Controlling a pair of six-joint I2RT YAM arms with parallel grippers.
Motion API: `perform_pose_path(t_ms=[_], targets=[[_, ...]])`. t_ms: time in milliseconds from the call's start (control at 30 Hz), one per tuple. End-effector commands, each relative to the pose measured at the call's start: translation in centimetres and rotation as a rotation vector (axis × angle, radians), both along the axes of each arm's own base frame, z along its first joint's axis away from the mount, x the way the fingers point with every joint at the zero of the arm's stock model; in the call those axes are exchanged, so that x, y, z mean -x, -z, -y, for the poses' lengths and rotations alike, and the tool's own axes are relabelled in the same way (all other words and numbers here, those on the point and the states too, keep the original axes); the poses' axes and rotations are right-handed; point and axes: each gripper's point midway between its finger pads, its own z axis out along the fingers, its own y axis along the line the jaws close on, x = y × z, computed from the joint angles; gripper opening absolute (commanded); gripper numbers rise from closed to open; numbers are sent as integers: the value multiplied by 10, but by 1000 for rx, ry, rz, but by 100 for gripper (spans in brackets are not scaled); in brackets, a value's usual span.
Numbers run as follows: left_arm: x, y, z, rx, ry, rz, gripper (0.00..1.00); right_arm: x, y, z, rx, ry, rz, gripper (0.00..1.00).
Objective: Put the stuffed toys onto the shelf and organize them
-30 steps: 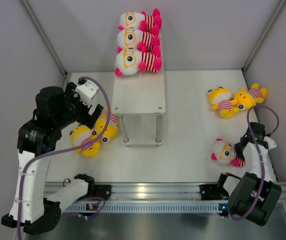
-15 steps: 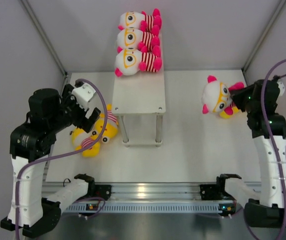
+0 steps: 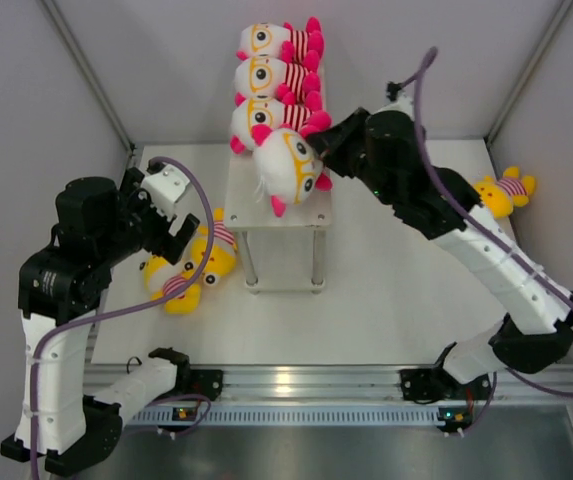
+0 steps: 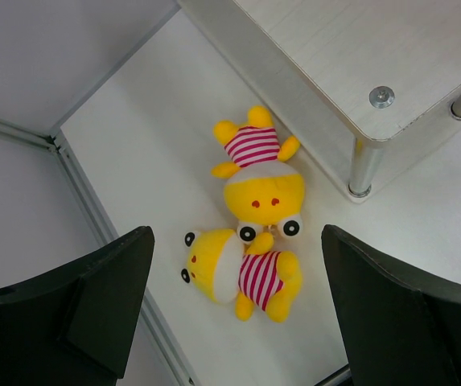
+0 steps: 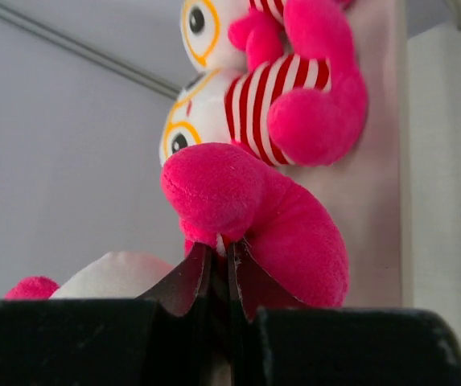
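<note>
The toy's head sits out of line, so the robot's right gripper will next move down across the shelf's top board toward the row's head side (image 3: 284,172) and let go of the striped body.
Three white-headed stuffed toys (image 3: 266,80) lie in a row on the far end of the shelf (image 3: 291,215). My right gripper (image 3: 328,140) is shut on the striped body (image 5: 246,201) of a fourth white-headed toy (image 3: 288,165) and holds it over the shelf's top board, just in front of the row. Two yellow toys (image 3: 191,268) lie on the table left of the shelf. My left gripper (image 3: 181,228) is open and empty above them (image 4: 242,273). Another yellow toy (image 3: 501,192) lies at the far right.
The shelf's metal legs (image 3: 251,265) stand mid-table, and one leg and board corner (image 4: 359,165) are close to the yellow pair. Grey walls and frame posts (image 3: 86,75) close in the back and sides. A rail (image 3: 306,385) runs along the near edge.
My right arm has lifted the white-headed toy from the right front of the table and carried it left and back over the shelf. The left arm has drawn back slightly.
</note>
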Motion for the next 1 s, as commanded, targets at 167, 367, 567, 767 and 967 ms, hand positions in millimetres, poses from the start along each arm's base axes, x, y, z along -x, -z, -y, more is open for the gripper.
perform_pose_path(t_ms=[167,367,567,767,967], targets=[[6,-2,-6,-7,-19,17,92,1,-1,-48,1,27,32,0],[6,-2,-7,-14,-21,20,92,10,0,-34,-11,93,47,0],[5,-1,-3,-8,-6,12,92,19,6,-37,18,106,50,41],[10,-4,13,30,84,10,94,20,2,-26,61,142,77,70],[5,-21,31,85,166,40,94,24,-18,-13,170,116,191,69]])
